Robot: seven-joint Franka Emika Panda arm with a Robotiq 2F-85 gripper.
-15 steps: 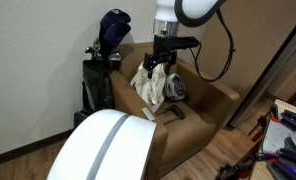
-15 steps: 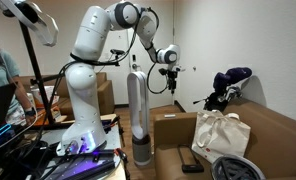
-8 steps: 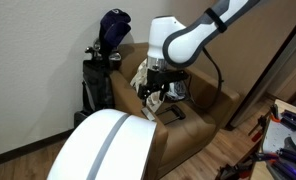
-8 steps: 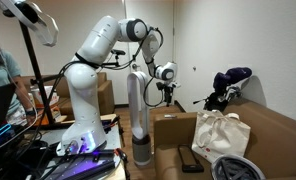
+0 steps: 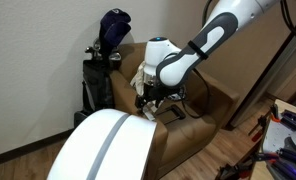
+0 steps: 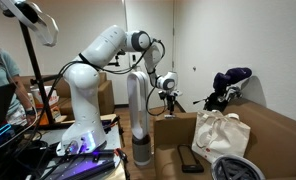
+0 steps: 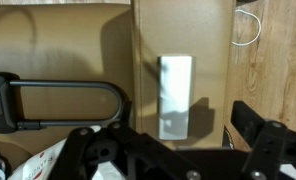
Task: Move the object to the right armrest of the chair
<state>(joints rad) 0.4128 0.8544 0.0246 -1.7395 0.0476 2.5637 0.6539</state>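
Observation:
My open fingers are above the white object, flat on the near armrest within their gap, so my gripper will next lower over the object's end by them.
A white rectangular object (image 7: 175, 95) lies flat on the near armrest (image 7: 198, 60) of the brown armchair (image 5: 203, 110). It also shows as a pale patch (image 5: 147, 114) in an exterior view. My gripper (image 7: 178, 150) hangs just above it with the jaws spread wide and nothing between them; the object lies in the gap between the two black fingers (image 7: 263, 135). In both exterior views the gripper (image 5: 153, 103) (image 6: 169, 101) is low over the armrest (image 6: 174, 122). The object is visible from the side camera.
A cream tote bag (image 5: 148, 80) (image 6: 217, 135), a black U-lock (image 7: 58, 105) (image 6: 191, 160) and a pale helmet (image 5: 176, 88) lie on the seat. A golf bag (image 5: 106, 60) stands behind the chair. A tall white appliance (image 6: 137, 110) stands close by.
The arm has come down from above the chair back to the armrest, bringing the open gripper low over the white object. The object has not moved.

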